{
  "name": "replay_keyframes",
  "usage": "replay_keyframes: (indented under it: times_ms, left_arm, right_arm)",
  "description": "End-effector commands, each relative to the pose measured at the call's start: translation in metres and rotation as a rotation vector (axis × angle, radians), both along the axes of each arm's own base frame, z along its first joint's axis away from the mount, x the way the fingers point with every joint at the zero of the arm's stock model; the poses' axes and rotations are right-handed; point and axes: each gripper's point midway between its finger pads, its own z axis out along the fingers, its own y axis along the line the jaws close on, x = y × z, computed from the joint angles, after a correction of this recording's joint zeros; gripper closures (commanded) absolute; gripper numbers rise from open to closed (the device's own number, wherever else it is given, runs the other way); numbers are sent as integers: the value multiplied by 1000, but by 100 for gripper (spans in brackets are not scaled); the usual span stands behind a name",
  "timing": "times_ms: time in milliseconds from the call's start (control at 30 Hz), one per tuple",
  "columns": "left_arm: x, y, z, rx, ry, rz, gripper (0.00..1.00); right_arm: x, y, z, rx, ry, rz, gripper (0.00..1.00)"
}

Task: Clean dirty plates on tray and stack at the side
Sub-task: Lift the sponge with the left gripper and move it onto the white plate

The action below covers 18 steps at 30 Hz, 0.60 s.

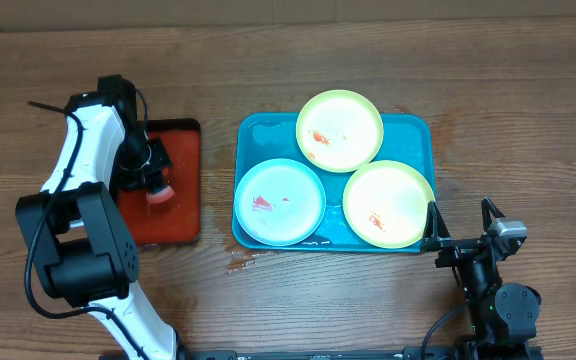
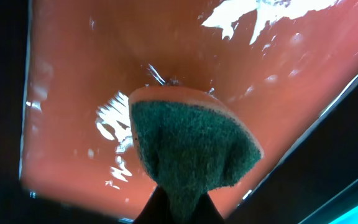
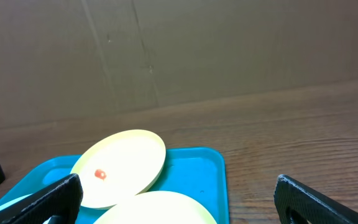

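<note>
My left gripper needs to lift off the red tray next and move across to the light blue plate (image 1: 279, 201). Then it should bring the sponge down onto the plate's red smear.
The turquoise tray (image 1: 258, 135) holds three plates. A yellow-green plate (image 1: 340, 131) lies at the back, another yellow-green plate (image 1: 388, 203) at the front right, and a light blue plate (image 1: 279, 201) at the front left. All three carry red smears. My left gripper (image 1: 157, 182) is shut on a green-and-orange sponge (image 2: 188, 146) just over the wet red tray (image 1: 173, 160). My right gripper (image 1: 460, 220) is open and empty at the turquoise tray's front right corner. Both yellow-green plates (image 3: 120, 167) (image 3: 160, 210) show in the right wrist view.
The red tray with the black rim (image 2: 73, 74) lies left of the turquoise tray and is wet. Water drops (image 1: 243, 262) lie on the wooden table in front of the turquoise tray. A cardboard wall (image 3: 166, 50) stands behind the table.
</note>
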Motion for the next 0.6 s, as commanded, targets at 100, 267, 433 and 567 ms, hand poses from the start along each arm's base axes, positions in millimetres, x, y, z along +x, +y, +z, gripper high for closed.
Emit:
replay_keyframes:
  times_ms: [100, 267, 433, 567]
  left_arm:
    - [24, -10, 90, -37, -174, -12, 96]
    - [23, -73, 153, -253, -362, -208, 96]
    - [-7, -136, 155, -309, -281, -363, 96]
    - [-27, -193, 127, -334, -214, -484, 96]
  right_arm:
    - [0, -1, -1, -3, -6, -6, 0]
    - [0, -1, -1, -3, -6, -6, 0]
    - [0, -1, -1, -3, -6, -6, 0]
    - [0, -1, -1, -3, -6, -6, 0]
